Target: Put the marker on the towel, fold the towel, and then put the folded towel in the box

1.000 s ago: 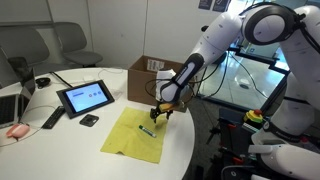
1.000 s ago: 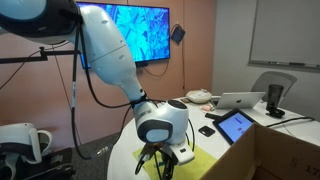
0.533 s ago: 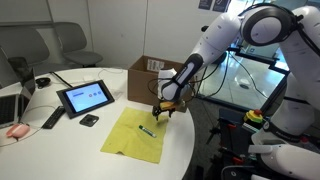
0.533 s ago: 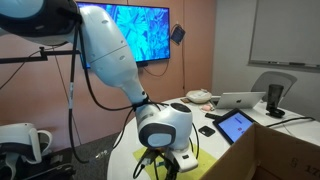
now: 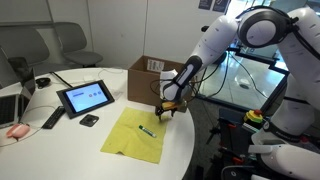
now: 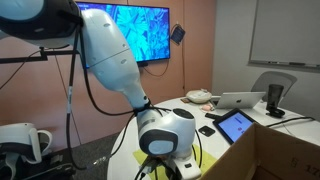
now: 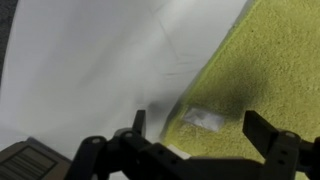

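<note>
My gripper is to move down next, onto the towel's corner nearest the box point(image 5: 148, 76).
The yellow-green towel point(image 5: 135, 134) lies flat on the white round table point(image 5: 75, 140). A dark green marker point(image 5: 146, 130) lies on the towel near its middle. The brown cardboard box point(image 5: 148, 76) stands behind the towel with its flaps open. My gripper point(image 5: 167, 110) hangs open and empty just above the towel's corner nearest the box. In the wrist view the open jaws point(image 7: 198, 128) straddle the towel's edge point(image 7: 270, 70) and a small white tag point(image 7: 204, 119). In an exterior view the towel point(image 6: 205, 160) shows only as a strip behind the arm.
A black-framed tablet point(image 5: 84, 97) stands left of the box, with a small black object point(image 5: 89, 120) and a remote point(image 5: 52, 119) in front. A laptop point(image 5: 14, 105) and pink mouse point(image 5: 17, 130) are at the left. Chairs stand behind the table.
The gripper has moved a little toward the box, away from the marker, which stays lying on the towel.
</note>
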{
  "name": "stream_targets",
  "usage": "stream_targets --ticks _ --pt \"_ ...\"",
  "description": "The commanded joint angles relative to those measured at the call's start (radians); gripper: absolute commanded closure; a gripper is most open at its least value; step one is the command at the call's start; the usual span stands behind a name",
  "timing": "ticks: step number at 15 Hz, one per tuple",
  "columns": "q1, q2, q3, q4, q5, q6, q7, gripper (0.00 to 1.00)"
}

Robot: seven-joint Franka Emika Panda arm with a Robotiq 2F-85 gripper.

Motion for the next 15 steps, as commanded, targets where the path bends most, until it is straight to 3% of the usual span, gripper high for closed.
stream_targets --ticks 1,9,10,15 --pt "-0.015 0.006 -0.001 -0.010 -0.009 0.042 -0.031 0.00" --pt "-0.037 0.029 0.006 -0.012 -0.006 0.105 -0.109 0.00" --pt "-0.034 0.074 0.008 0.052 -0.010 0.092 -0.107 0.00" --pt "-0.036 0.081 0.019 0.065 -0.009 0.109 -0.139 0.00"
